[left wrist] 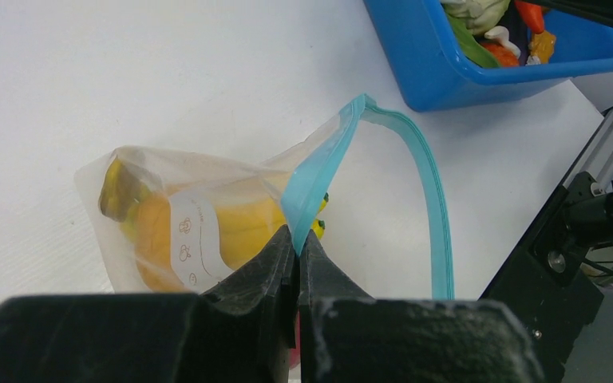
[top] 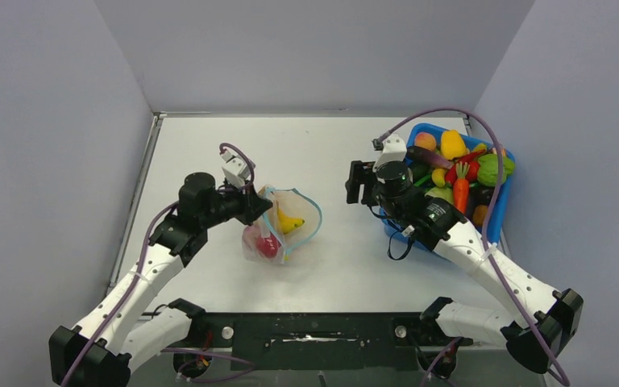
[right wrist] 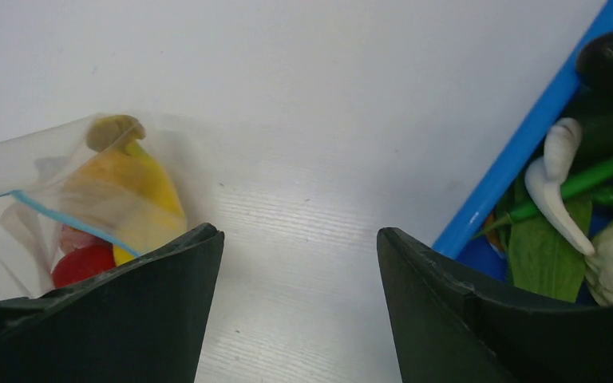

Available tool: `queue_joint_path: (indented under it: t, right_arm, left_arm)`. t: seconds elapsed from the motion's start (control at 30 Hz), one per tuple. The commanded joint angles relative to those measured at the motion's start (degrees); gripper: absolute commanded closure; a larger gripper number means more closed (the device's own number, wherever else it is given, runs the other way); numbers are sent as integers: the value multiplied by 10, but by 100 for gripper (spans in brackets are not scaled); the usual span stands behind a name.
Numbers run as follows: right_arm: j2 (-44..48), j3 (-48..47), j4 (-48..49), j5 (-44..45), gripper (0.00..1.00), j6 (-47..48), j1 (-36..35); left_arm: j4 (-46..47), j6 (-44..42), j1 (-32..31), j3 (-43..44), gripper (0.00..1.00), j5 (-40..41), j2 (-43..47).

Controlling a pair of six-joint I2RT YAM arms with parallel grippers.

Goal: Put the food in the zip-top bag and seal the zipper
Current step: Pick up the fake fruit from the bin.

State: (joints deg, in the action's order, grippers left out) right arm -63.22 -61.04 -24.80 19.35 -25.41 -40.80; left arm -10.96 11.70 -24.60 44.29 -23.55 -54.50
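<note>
My right gripper's fingers are empty. They need to swing over to the right in the top view and go down onto the yellow piece by the carrot.
The clear zip-top bag (top: 278, 230) lies on the white table left of centre, its mouth gaping open. Its light blue zipper (top: 316, 218) curves round the mouth and shows as a teal loop in the left wrist view (left wrist: 435, 207). A yellow banana (top: 290, 222) and a red fruit (top: 267, 246) are inside the bag. My left gripper (top: 256, 206) is shut on the zipper edge (left wrist: 307, 191), pinched between the fingertips. My right gripper (top: 360, 184) is open and empty, above the table between the bag and the bin. In the right wrist view the bag (right wrist: 88, 199) lies at left.
A blue plastic bin (top: 496, 197) at the right holds several more toy fruits and vegetables, including a carrot (top: 460, 192) and a yellow piece (top: 453, 145). Its corner shows in the left wrist view (left wrist: 479, 72). Grey walls enclose the table.
</note>
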Motion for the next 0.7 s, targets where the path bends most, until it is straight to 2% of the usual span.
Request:
queue_joint_path:
  t: [0.0,0.3,0.47,0.67]
  right_arm:
    - [22,-22,-52,72,28,-70,15]
    - [-6,-54,-185,185,31,-191,88]
    - [1,-25,-201,207,36,-234,137]
    - [4,13,-186,207,45,-232,196]
  left_arm:
    - [21,-11,3,-5,100,8,20]
    - [19,-13,3,-6,100,12,25]
    - [19,-13,3,-9,100,15,27]
    - [19,-13,3,-10,100,13,27]
